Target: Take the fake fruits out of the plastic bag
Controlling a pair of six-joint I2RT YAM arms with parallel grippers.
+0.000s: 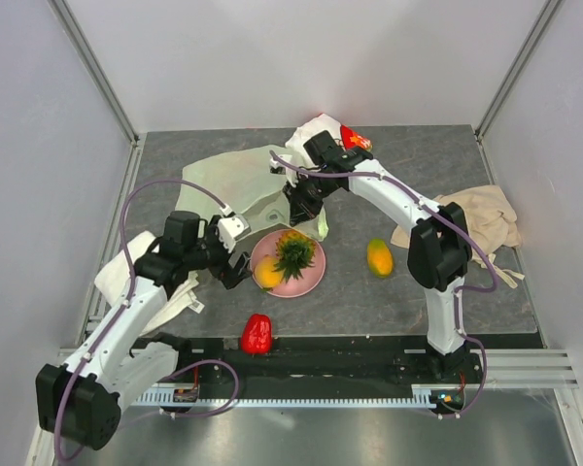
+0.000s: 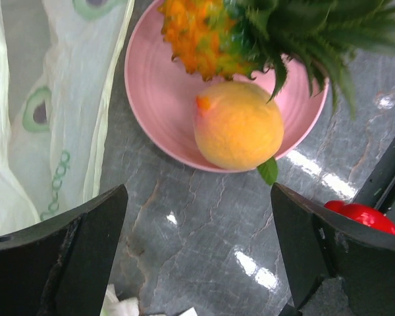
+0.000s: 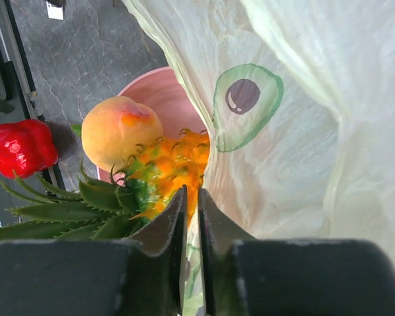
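My left gripper moves to the right in the top view next, past the peach [image 1: 267, 275] onto the pineapple's leafy top, since the leaves lie clear of the bag.
The pale-green plastic bag [image 1: 235, 180] lies crumpled at the back left of the table. My right gripper [image 1: 306, 204] is shut on the bag's near edge, right behind the pink plate [image 1: 311, 277]; in the right wrist view the jaws [image 3: 191, 192] pinch the thin film [image 3: 296, 131]. A pineapple [image 1: 293, 252] and a peach [image 1: 267, 275] lie on the plate. A mango [image 1: 379, 257] lies on the table to the right. A red pepper [image 1: 257, 333] lies near the front edge. My left gripper [image 1: 235, 264] is open and empty just left of the plate, its jaws [image 2: 197, 237] over bare table before the peach [image 2: 237, 125].
A white-and-red pouch [image 1: 338, 134] lies at the back behind the right arm. A beige cloth [image 1: 478, 218] lies at the right. A white cloth [image 1: 117, 280] lies under the left arm. Walls close in the table on three sides.
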